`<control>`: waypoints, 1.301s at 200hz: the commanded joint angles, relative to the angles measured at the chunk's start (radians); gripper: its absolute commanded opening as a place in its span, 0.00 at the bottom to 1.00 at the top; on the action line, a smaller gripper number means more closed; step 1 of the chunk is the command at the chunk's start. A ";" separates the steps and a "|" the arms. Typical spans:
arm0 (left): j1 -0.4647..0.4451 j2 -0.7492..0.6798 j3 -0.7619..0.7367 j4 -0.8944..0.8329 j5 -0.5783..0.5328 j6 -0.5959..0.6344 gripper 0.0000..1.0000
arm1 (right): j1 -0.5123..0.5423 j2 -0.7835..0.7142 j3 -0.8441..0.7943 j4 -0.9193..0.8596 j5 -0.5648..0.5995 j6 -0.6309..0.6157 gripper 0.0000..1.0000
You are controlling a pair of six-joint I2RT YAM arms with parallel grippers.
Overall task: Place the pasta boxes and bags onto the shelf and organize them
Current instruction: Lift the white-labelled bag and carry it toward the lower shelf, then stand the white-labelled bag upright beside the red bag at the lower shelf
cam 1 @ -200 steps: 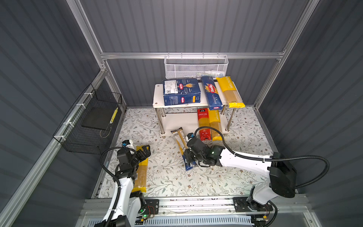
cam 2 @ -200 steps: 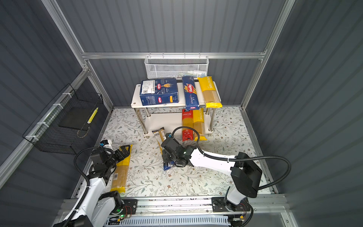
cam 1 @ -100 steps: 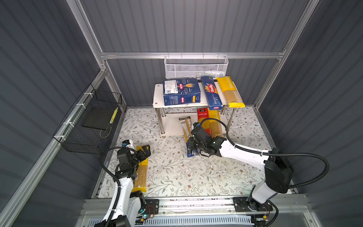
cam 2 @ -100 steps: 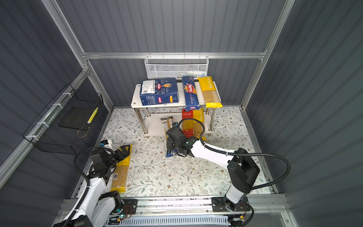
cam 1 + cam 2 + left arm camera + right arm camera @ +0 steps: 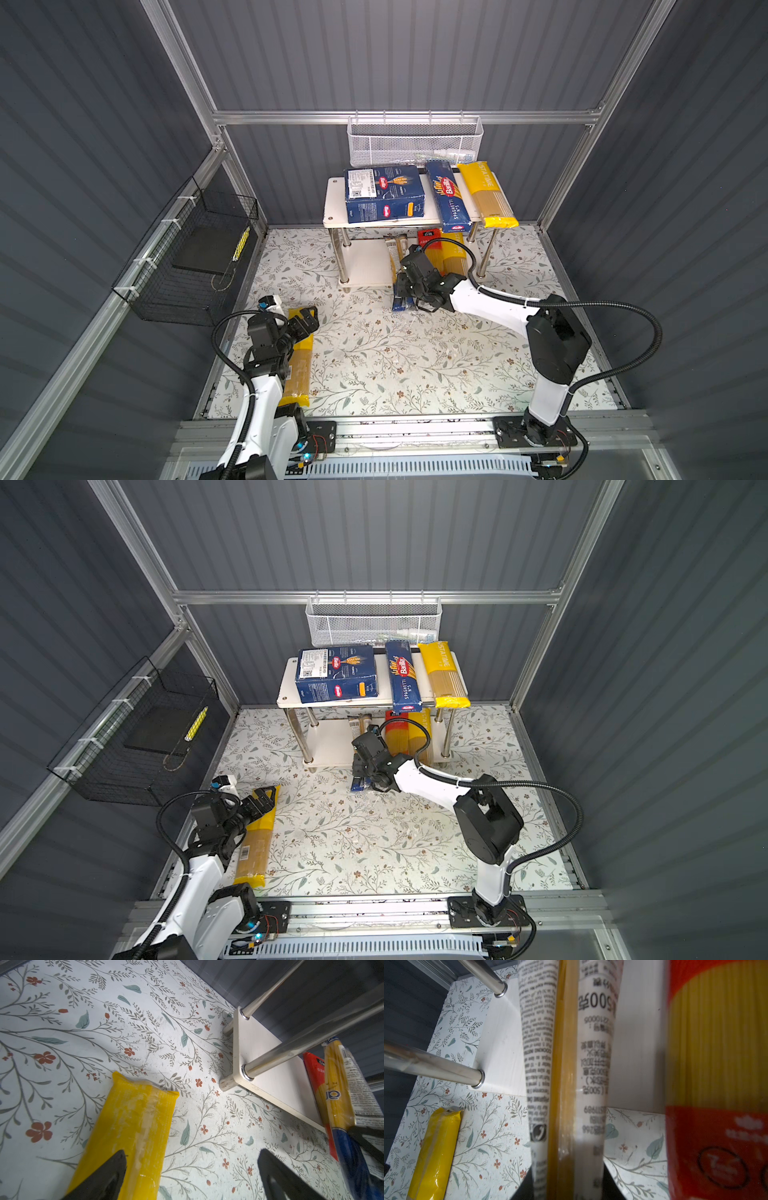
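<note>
The lower board is outward and below, so my right gripper will next push outward and down to release the clear bag beside the red bag (image 5: 428, 239).
The shelf (image 5: 334, 203) stands at the back. Its top board carries the wide pasta box (image 5: 384, 199), the narrow SPAGHETTI box (image 5: 449, 201) and a yellow-ended bag (image 5: 488, 195). A red bag (image 5: 428, 239) and a yellow bag (image 5: 451, 253) lie on the lower board (image 5: 502, 1043). My right gripper (image 5: 409, 286) (image 5: 568, 1186) is shut on the clear blue-and-white-labelled bag (image 5: 564, 1064) (image 5: 395, 253). That bag's far end lies over the lower board and its blue end sticks out over the floor. My left gripper (image 5: 305, 322) (image 5: 192, 1153) hangs open over a yellow bag (image 5: 137, 1122) on the floor at left.
A white mesh basket (image 5: 415, 141) hangs on the back wall above the shelf. A black wire basket (image 5: 195, 257) hangs on the left wall. The shelf's chrome legs (image 5: 446, 1072) stand on both sides of the held bag. The floor is a floral mat (image 5: 395, 365).
My right gripper has carried the labelled bag from the middle of the floor back to the shelf, sliding its far end onto the lower board. The left arm has not moved.
</note>
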 commanded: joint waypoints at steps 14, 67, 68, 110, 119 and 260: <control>0.000 0.001 -0.010 -0.008 0.012 0.017 1.00 | -0.031 0.008 0.089 0.121 0.025 -0.031 0.24; 0.000 0.009 -0.007 -0.006 0.012 0.017 1.00 | -0.071 0.048 0.119 0.122 0.024 -0.047 0.26; 0.000 0.010 -0.006 -0.007 0.012 0.018 1.00 | -0.072 0.049 0.120 0.121 0.023 -0.047 0.26; 0.000 0.011 -0.006 -0.006 0.012 0.019 1.00 | -0.094 0.096 0.170 0.119 0.010 -0.049 0.27; 0.000 0.011 -0.006 -0.006 0.012 0.019 1.00 | -0.096 0.102 0.179 0.119 0.010 -0.049 0.27; 0.000 0.012 -0.005 -0.006 0.012 0.019 1.00 | -0.121 0.165 0.202 0.149 0.010 -0.031 0.33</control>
